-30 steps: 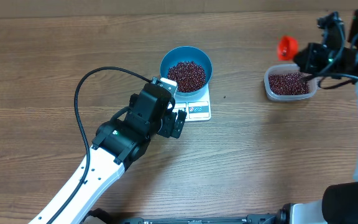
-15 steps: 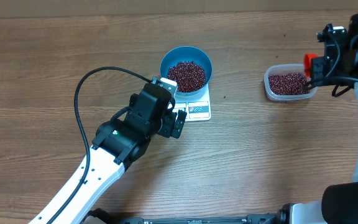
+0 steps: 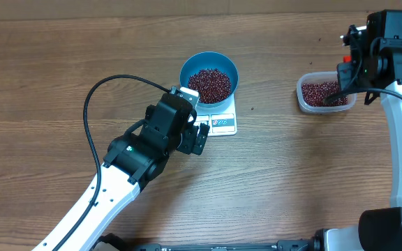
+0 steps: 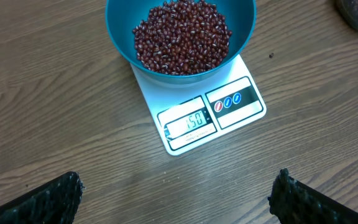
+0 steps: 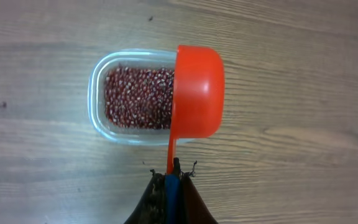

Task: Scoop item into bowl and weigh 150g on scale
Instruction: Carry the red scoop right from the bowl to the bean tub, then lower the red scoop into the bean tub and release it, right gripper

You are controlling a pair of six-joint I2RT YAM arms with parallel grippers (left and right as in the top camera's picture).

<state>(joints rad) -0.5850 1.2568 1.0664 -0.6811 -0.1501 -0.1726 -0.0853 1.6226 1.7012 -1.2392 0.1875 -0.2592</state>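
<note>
The scoop (image 5: 197,93) turns and goes down with my right gripper onto the beans at the tub's scale-side end (image 5: 123,96) next for release, as the scale already shows the asked weight.
The blue bowl (image 3: 185,70) stands on the white scale (image 3: 223,125), holding a heap of dark red beans (image 3: 209,85). In the left wrist view the bowl (image 4: 120,28) and its beans (image 4: 182,34) sit at the top, and the scale (image 4: 244,115) shows 150 on its display (image 4: 192,122). My left gripper (image 4: 179,196) hangs open just in front of the scale, nothing between its fingers (image 4: 51,199). My right gripper (image 5: 174,171) is shut on the thin handle of an orange-red scoop (image 5: 197,93). The scoop is tipped on its side over the right end of the clear tub (image 5: 95,93).
The clear tub (image 3: 301,97) at the right holds more dark red beans (image 5: 135,96). The left arm's black cable (image 3: 93,94) loops over the table left of the bowl. Bare wooden table lies between scale and tub.
My right arm has swung the scoop from behind the tub's left side to over its right end, turning it on edge. The left arm, bowl and scale have not moved.
</note>
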